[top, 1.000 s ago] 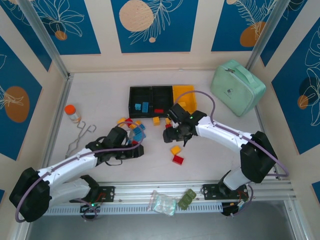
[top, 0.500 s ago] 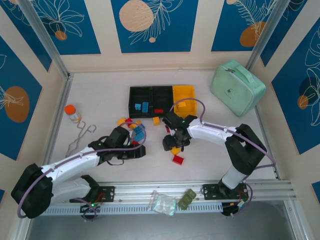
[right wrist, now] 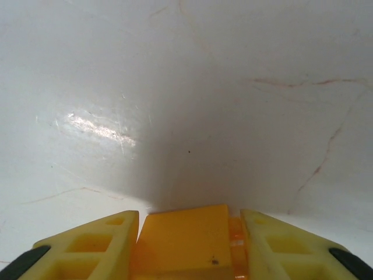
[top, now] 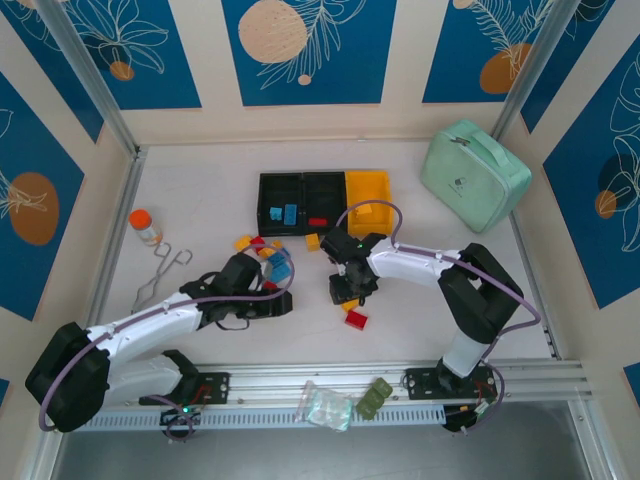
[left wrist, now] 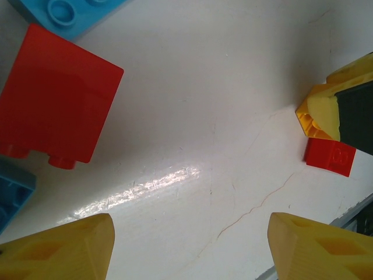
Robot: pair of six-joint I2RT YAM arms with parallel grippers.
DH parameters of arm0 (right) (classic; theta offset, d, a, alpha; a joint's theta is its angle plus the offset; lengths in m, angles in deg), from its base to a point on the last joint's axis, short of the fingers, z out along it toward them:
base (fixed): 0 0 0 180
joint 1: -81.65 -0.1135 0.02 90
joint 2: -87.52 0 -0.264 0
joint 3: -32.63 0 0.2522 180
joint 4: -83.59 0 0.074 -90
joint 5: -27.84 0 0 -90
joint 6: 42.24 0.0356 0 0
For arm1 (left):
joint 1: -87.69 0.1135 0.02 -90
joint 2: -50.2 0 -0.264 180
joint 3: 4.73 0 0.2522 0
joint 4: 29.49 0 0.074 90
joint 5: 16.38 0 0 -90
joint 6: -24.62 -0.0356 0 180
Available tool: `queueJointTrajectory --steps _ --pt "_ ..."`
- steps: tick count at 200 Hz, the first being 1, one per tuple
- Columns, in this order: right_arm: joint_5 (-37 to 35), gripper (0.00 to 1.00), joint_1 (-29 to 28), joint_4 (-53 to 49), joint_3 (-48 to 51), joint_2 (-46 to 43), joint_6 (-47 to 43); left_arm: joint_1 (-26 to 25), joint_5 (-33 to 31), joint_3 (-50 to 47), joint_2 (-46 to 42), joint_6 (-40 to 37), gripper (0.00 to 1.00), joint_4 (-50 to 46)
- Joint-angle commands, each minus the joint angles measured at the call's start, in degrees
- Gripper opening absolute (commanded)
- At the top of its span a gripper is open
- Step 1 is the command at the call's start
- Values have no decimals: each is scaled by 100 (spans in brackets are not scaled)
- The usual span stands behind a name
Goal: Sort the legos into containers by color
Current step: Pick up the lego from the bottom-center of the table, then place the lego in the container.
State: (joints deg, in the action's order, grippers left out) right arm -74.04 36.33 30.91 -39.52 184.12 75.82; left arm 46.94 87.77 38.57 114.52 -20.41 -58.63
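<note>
I should next carry the yellow lego up and outward with my right gripper, over the matching yellow bin, and let go of it there.
My right gripper is down on the table, shut on a yellow lego that sits between its fingers. A red lego lies just in front of it. My left gripper hovers low and open over bare table, with nothing between its fingertips. Beside it are a red lego and blue legos. More loose legos are scattered behind it. The containers stand further back: blue legos in the left black one, a red one in the middle, and the yellow bin on the right.
A mint-green case lies at the back right. An orange-capped bottle and metal tongs are on the left. A plastic bag and a green item rest on the front rail.
My right gripper moved toward the near edge, came down over the yellow lego and shut on it. The left arm has hardly moved.
</note>
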Motion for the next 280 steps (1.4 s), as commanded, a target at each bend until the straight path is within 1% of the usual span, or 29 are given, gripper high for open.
queueJointTrajectory --steps 1,59,96,122,155,185,216,239,280 --pt "-96 35 18 -186 -105 -238 4 -68 -9 24 19 26 70 113" --pt "-7 35 432 -264 -437 -582 6 -100 -27 89 72 47 70 210" --pt "-60 35 903 -327 -845 -643 46 -121 -10 229 191 29 70 311" --pt "-135 34 1348 -327 -1244 -553 93 -135 0 382 300 -23 70 339" --pt "-139 34 1888 -266 -1826 -197 187 -186 0 563 445 -58 70 399" --pt "-326 34 2150 -392 -2549 413 218 -254 -9 616 519 -48 70 449" --pt "-514 34 2297 -541 -3190 1092 299 -307 -44 623 538 -24 70 458" --pt "-683 34 2300 -606 -3521 1493 330 -328 -70 625 528 -19 69 436" --pt "-899 35 2317 -764 -3908 1986 383 -337 -78 637 577 -32 69 433"
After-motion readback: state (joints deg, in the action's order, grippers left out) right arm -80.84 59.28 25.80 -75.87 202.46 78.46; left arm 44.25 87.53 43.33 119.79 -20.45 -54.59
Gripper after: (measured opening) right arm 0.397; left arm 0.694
